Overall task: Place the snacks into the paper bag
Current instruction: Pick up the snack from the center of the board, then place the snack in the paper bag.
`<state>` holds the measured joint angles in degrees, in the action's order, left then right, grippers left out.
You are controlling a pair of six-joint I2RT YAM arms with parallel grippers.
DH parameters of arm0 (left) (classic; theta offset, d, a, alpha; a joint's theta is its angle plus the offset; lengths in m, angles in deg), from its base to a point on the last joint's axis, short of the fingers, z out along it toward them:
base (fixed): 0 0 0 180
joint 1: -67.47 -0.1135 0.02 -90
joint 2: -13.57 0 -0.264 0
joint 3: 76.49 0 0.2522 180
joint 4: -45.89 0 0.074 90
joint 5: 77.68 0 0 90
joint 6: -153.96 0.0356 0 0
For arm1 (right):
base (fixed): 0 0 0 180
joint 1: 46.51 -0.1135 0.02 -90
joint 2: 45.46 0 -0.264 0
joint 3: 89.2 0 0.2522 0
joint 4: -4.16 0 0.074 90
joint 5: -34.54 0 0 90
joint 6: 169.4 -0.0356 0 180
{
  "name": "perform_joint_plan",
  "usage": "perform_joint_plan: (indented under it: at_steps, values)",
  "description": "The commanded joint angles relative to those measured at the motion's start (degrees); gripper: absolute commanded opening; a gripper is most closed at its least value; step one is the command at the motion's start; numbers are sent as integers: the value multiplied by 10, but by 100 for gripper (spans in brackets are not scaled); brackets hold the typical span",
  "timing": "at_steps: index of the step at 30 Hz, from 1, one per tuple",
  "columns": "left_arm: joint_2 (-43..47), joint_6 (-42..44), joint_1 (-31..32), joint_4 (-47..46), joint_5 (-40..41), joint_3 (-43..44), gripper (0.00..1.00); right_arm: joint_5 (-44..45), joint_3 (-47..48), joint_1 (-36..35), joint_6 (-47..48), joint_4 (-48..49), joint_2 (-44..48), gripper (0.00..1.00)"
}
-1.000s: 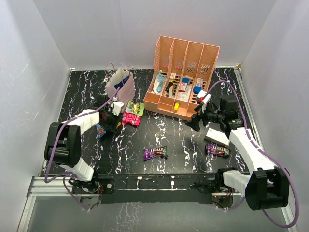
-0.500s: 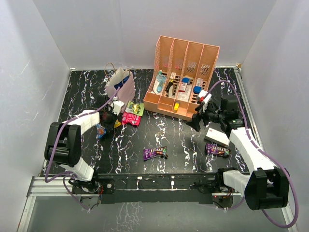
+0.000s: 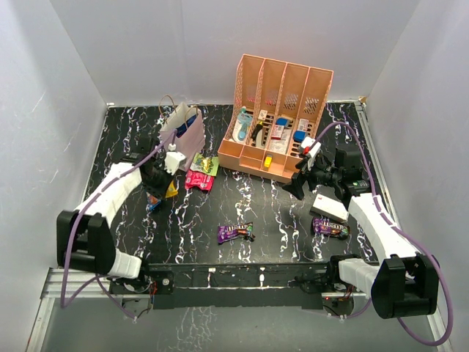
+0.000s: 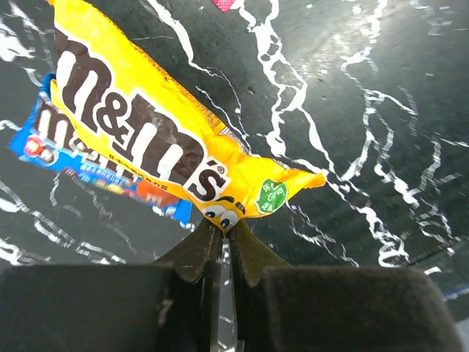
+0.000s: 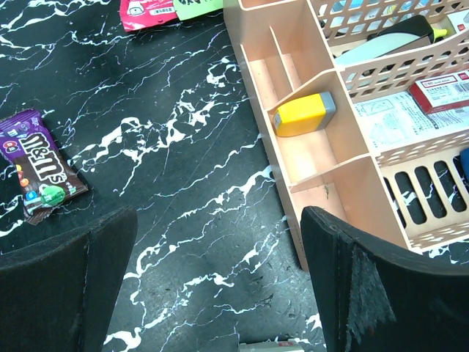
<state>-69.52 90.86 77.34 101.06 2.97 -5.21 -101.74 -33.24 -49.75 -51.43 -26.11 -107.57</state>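
Observation:
My left gripper should next rise, carry the yellow packet (image 3: 171, 190) outward over the paper bag's opening (image 3: 181, 121) and release it, because the upright bag's rim stands above the tabletop.
My left gripper (image 4: 226, 229) is shut on the corner of a yellow snack packet (image 4: 146, 125), which hangs over a blue packet (image 4: 66, 158) on the black marble table. In the top view the left gripper (image 3: 160, 178) holds the yellow packet (image 3: 171, 190) just in front of the pale lilac paper bag (image 3: 183, 132), which stands upright. Pink (image 3: 196, 180) and green (image 3: 206, 163) packets lie to the right of the bag. Two purple packets (image 3: 234, 232) (image 3: 330, 227) lie nearer the front. My right gripper (image 5: 220, 271) is open and holds nothing; it hovers beside the rack.
A peach slotted rack (image 3: 282, 117) with bottles and cartons stands at the back right, and its front tray (image 5: 293, 147) is close to my right fingers. A white box (image 3: 328, 207) lies under the right arm. White walls surround the table.
The left jaws have closed on the yellow packet's corner. The left arm has drawn back a little to the left with it. The right arm has not moved.

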Motion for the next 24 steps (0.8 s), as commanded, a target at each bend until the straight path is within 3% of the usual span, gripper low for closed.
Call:
perform_joint_plan:
  at_steps: [1,9,14,24]
  values:
    - [81,16,-3,135,-49,81,0,-10,10,3,0,9,4,98]
    - [122,13,-3,208,-81,204,0,-10,11,3,1,6,15,98]
    - [113,-18,-3,192,-102,267,0,-11,11,3,1,6,19,98]
    - [15,-79,-4,120,-203,401,0,-12,10,3,2,5,21,98]
